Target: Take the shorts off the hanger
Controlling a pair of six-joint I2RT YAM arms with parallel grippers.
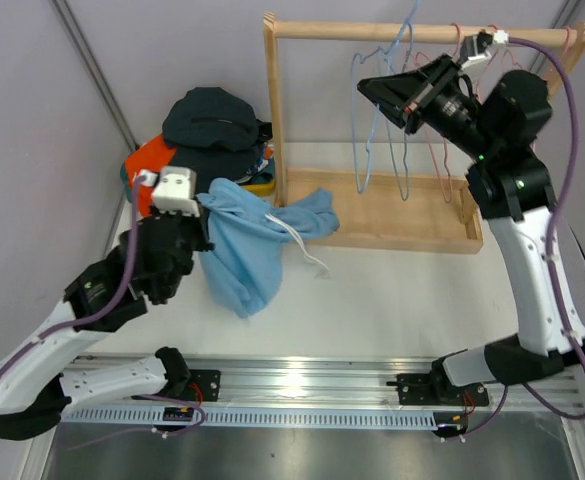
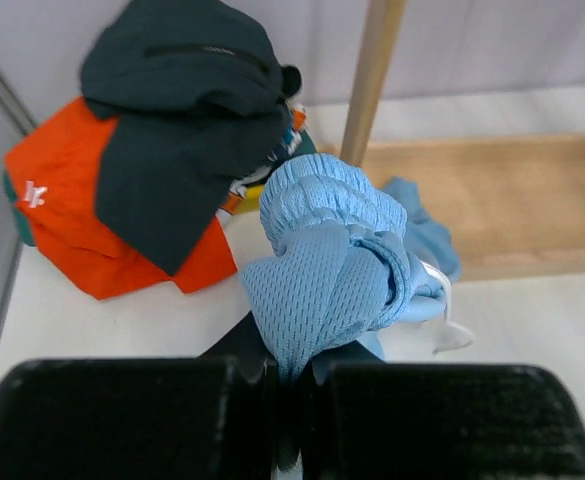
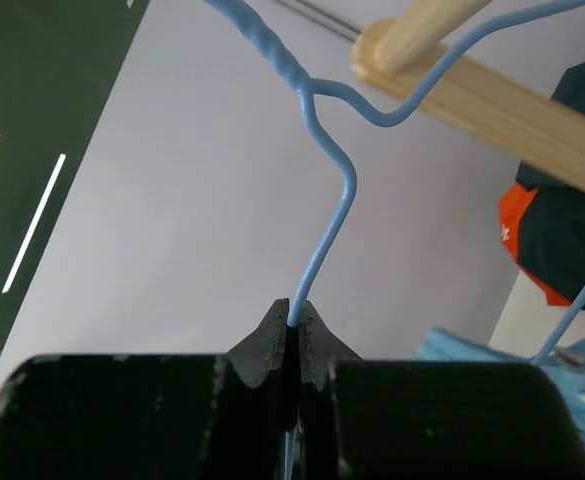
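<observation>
My right gripper should next move down with the wire below the rack's top rod and then open, because the light blue shorts [image 1: 257, 245] are hanging clear of the bare hanger.
The light blue shorts [image 1: 257, 245] with a white drawstring hang crumpled from my left gripper [image 1: 200, 215], which is shut on their mesh fabric [image 2: 327, 275], one end trailing onto the wooden rack base. My right gripper [image 1: 377, 90] is shut on the wire of a bare blue hanger [image 3: 327, 225] that hangs from the rack's top rod [image 1: 372, 32]. Dark green shorts [image 1: 210, 118], orange shorts [image 1: 152, 158] and a patterned pair [image 1: 264, 175] lie piled at the back left; the pile also shows in the left wrist view [image 2: 187, 110].
The wooden rack [image 1: 392, 205] stands at the back centre with several bare wire hangers [image 1: 432, 150] on its rod. A grey wall and a metal post [image 1: 102, 80] close the left side. The metal rail [image 1: 302, 385] runs along the near edge.
</observation>
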